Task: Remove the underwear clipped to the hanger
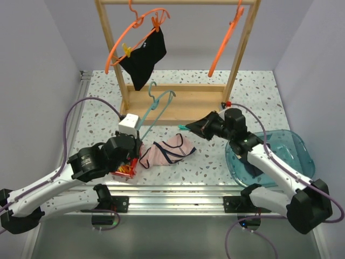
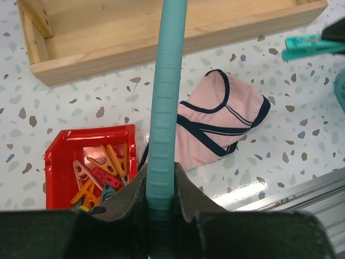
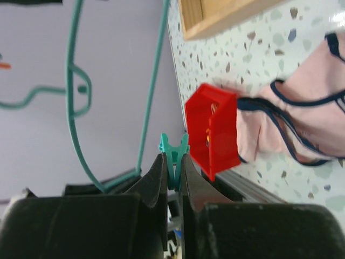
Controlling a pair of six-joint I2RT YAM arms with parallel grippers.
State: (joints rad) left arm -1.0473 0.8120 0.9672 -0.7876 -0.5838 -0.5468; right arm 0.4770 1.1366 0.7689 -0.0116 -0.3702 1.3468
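My left gripper lifts up and outward to the rack's top bar between the orange hangers next, hooks the bare teal hanger there and releases.
The dusty pink underwear point(image 1: 171, 150) with dark trim lies flat on the table, also in the left wrist view point(image 2: 221, 127) and the right wrist view point(image 3: 302, 124). My left gripper point(image 1: 131, 144) is shut on the teal hanger point(image 2: 166, 97), which leans up toward the rack point(image 1: 156, 105). My right gripper point(image 1: 190, 128) is shut on a teal clothespin point(image 3: 173, 154), held just right of the pink underwear. The black underwear point(image 1: 144, 56) hangs clipped to an orange hanger point(image 1: 135, 33) on the rack. The navy underwear is partly hidden by my right arm, in the clear blue tub.
A red bin point(image 2: 89, 164) of clothespins sits by my left gripper. A wooden rack base point(image 1: 178, 102) stands behind. A second orange hanger point(image 1: 226, 38) hangs at the right. A clear blue tub point(image 1: 280, 156) sits at the right under my right arm.
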